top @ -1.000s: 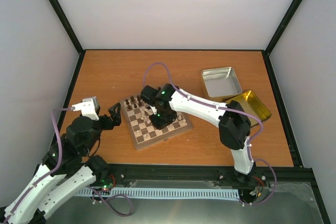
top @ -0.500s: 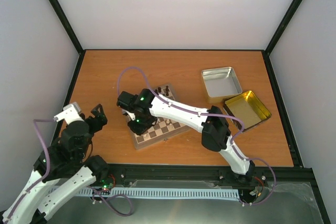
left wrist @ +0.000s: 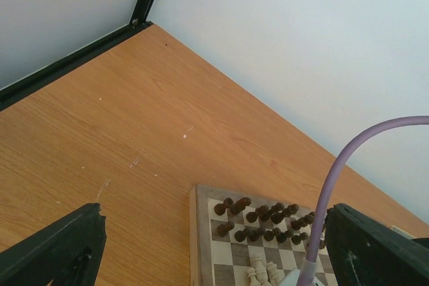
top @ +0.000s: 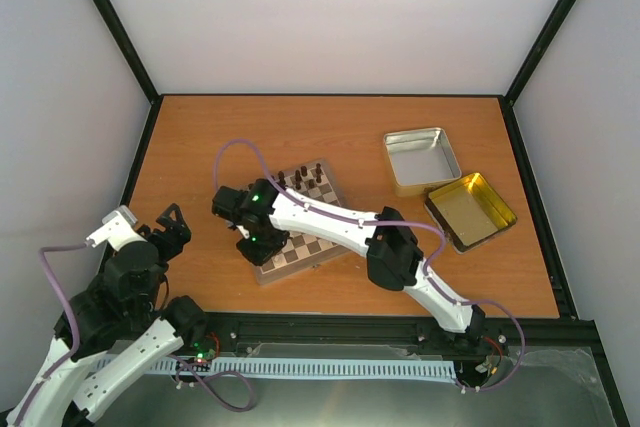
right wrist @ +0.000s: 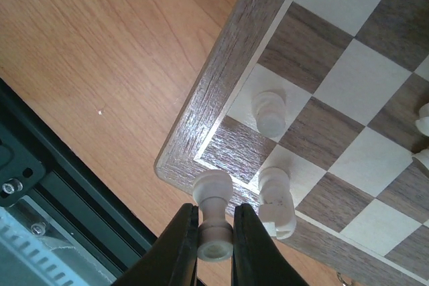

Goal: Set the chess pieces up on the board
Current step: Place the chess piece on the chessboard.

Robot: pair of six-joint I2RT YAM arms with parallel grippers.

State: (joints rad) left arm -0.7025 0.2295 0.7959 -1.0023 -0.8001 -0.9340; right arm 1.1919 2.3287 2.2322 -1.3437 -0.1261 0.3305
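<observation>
My right gripper lowers the cream chess piece point(right wrist: 214, 213) next and releases it on the dark corner square point(right wrist: 237, 145) below my gripper, since that square stands empty.
The board point(top: 318, 237) lies mid-table, partly under my right arm. Dark chessmen point(top: 300, 179) stand along its far side. My right gripper point(top: 252, 241) hovers at the board's near-left corner. In the right wrist view this gripper point(right wrist: 214, 236) is shut on a cream chess piece point(right wrist: 214, 213), held over the board's corner rim point(right wrist: 201, 135). Two more cream pieces point(right wrist: 270, 110) point(right wrist: 276, 199) stand on squares beside that corner. My left gripper point(top: 170, 227) is open and empty, left of the board. Its wrist view shows the wide-apart fingers point(left wrist: 60, 252), the board point(left wrist: 201, 239) and the dark chessmen point(left wrist: 268, 216).
An open silver tin point(top: 422, 159) and its gold-lined lid point(top: 470, 210) lie at the right of the table. A purple cable point(left wrist: 348, 172) crosses the left wrist view. The black frame rail runs along the table's near edge point(right wrist: 40, 185).
My right arm has swung left across the board to its near-left corner. My left arm has drawn back to the left and nearer the table's front edge.
</observation>
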